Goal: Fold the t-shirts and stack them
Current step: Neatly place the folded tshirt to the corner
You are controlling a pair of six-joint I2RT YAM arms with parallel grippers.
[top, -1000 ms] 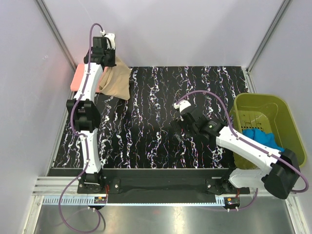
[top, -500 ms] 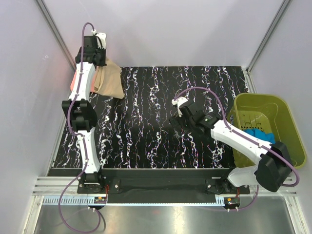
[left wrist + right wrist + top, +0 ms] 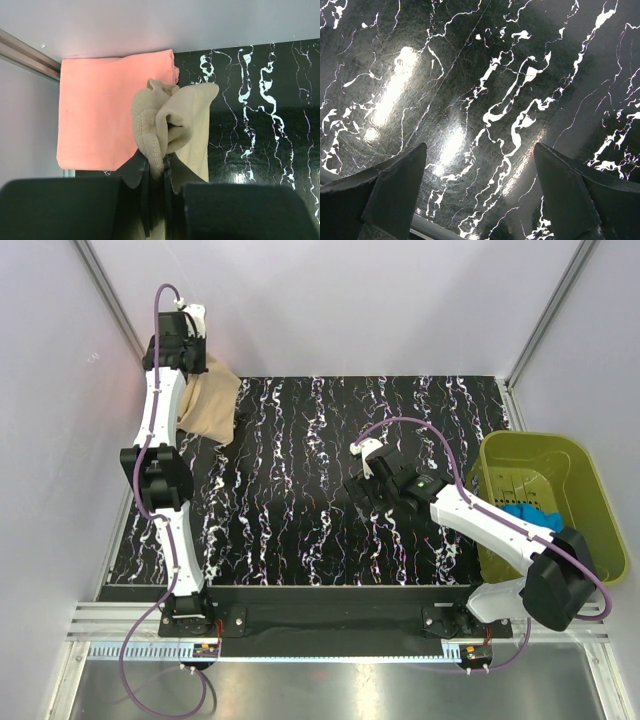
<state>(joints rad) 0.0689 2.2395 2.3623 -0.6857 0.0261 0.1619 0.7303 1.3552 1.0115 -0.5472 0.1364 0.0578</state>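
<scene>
Next, my left gripper moves to the left in the top view and down to release over the salmon-pink t-shirt, which the tan t-shirt will then mostly cover.
My left gripper is shut on the tan-beige t-shirt and holds it hanging at the table's far left corner. In the left wrist view the gripper pinches a bunched fold of the tan t-shirt above the salmon-pink t-shirt, which lies flat and folded below. In the top view the pink shirt is hidden behind the left arm and the tan cloth. My right gripper is open and empty low over the middle of the table; it also shows in the right wrist view.
An olive-green basket stands off the table's right edge with blue cloth inside. The black marbled tabletop is walled at the back and on both sides.
My left gripper has carried the tan t-shirt farther left, over the pink shirt, which no longer shows from above. The right arm has barely shifted.
</scene>
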